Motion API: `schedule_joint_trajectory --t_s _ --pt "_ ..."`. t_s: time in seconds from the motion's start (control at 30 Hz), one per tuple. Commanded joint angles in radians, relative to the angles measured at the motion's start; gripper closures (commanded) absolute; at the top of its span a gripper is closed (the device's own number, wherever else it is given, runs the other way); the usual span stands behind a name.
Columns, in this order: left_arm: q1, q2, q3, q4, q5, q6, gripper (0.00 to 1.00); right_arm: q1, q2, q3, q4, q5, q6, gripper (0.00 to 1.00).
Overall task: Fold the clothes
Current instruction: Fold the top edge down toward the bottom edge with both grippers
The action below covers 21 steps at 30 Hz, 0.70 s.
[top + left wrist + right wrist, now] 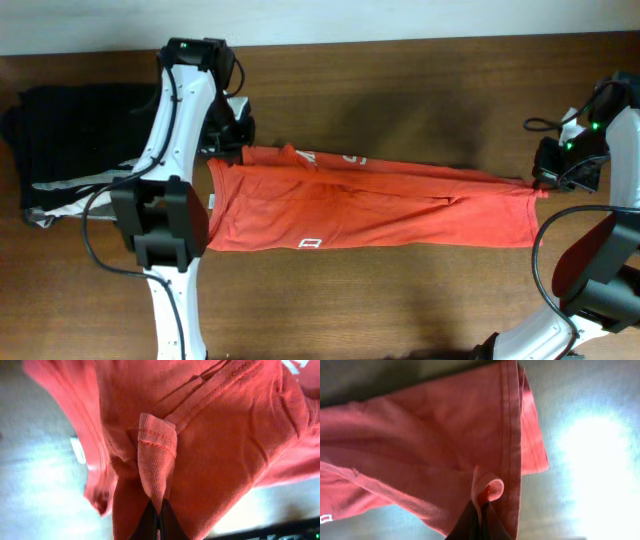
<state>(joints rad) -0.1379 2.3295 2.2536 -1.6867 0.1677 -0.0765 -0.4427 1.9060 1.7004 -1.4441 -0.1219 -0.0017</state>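
Note:
I hold a corner that is still short of the logo side, so my left gripper will next pull it back and down over the shirt, then open.
The clothes, an orange-red T-shirt (pixel 380 205), lie stretched lengthwise across the middle of the table. A small white logo (pixel 310 242) shows near the front edge and a bit of white lettering (pixel 330 157) along the back fold. My left gripper (pixel 238 150) is shut on the shirt's back left corner; in the left wrist view a stitched fold of cloth (pixel 156 455) rises from the closed left gripper (pixel 159 506). My right gripper (pixel 543 184) is shut on the shirt's back right corner, where a curl of hem (pixel 487 487) sticks out of the right gripper (pixel 480 506).
A pile of black, grey and white folded garments (pixel 70 145) lies at the left end of the brown wooden table (pixel 400 300). The left arm's forearm (pixel 160 225) reaches over the shirt's left edge. The right arm (pixel 600 270) stands at the right edge.

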Motion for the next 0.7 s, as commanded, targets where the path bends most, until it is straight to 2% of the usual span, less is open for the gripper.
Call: schedule_joint_trajectory --t_s 0.0,0.23,0.67 --pt "0.006 -0.079 -0.058 -0.002 -0.008 -0.013 0.99 0.002 -0.024 -0.007 -0.048 0.105 0.07 0.96" --pt "0.007 -0.086 -0.166 -0.001 -0.063 -0.021 1.0 -0.035 -0.02 -0.039 -0.068 0.186 0.139 0.96" --pt "0.01 -0.086 -0.344 0.083 -0.097 -0.029 0.99 -0.042 -0.001 -0.2 0.184 0.183 0.138 0.96"
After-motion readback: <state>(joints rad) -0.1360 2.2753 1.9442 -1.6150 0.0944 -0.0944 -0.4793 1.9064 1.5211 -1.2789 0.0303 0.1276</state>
